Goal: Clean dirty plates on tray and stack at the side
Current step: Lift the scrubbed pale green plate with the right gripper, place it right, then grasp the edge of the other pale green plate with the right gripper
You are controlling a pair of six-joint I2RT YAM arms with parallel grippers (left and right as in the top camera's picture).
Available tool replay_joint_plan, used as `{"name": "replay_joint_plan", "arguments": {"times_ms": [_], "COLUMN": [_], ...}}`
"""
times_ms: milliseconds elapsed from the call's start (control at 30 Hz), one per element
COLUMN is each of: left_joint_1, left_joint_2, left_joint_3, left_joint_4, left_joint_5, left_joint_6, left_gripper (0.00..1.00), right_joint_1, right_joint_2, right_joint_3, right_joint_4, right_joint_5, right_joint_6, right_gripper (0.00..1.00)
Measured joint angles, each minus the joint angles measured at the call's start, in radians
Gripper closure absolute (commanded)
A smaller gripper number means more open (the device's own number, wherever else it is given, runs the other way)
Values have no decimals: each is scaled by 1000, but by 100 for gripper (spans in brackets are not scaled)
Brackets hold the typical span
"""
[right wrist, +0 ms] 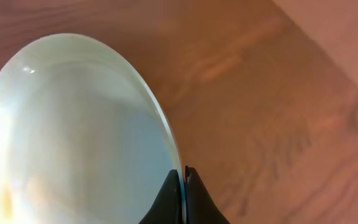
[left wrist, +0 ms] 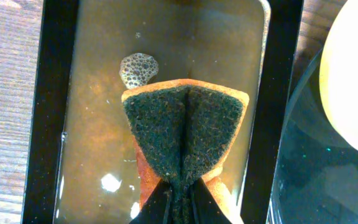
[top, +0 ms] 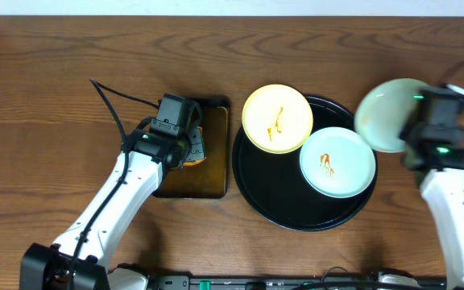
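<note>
Next, my right gripper goes down toward the right in the overhead view and releases the plate's rim, since bare wood beside the tray lies clear below the gripper.
The round black tray (top: 280,201) sits at centre right. A pale yellow plate (top: 277,118) with a sauce smear leans on its far rim. A mint-white plate (top: 337,161) with a smear lies on its right part. My right gripper (right wrist: 183,177) is shut on the rim of a second mint-white plate (top: 387,114), held right of the tray over the table; the plate fills the left of the right wrist view (right wrist: 73,137). My left gripper (left wrist: 179,193) is shut on a folded orange-and-green sponge (left wrist: 184,130) over the brown pan (top: 208,173).
The rectangular dark pan (left wrist: 92,124) holds brownish water with a foam patch (left wrist: 138,70). It stands just left of the tray. Bare wooden table (top: 47,97) lies to the far left and behind. The table's far edge shows in the right wrist view.
</note>
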Motion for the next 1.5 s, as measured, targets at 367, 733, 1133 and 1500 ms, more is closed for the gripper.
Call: {"name": "replay_joint_plan", "arguments": {"times_ms": [367, 733, 1133, 1500], "left_joint_1": [0, 0, 0, 0], "left_joint_2": [0, 0, 0, 0], "left_joint_3": [0, 0, 0, 0], "left_joint_4": [0, -1, -3, -5], "left_joint_5": [0, 0, 0, 0], "left_joint_6": [0, 0, 0, 0], "left_gripper": [92, 92, 92, 92], "right_joint_1": [-329, -351, -219, -69], "right_joint_2": [154, 208, 120, 122], "right_joint_3": [1, 1, 7, -171], "right_joint_4": [33, 51, -465, -495], "right_joint_5": [-239, -417, -877, -910], "right_joint_6": [56, 50, -134, -122], "right_gripper": [99, 60, 59, 55]}}
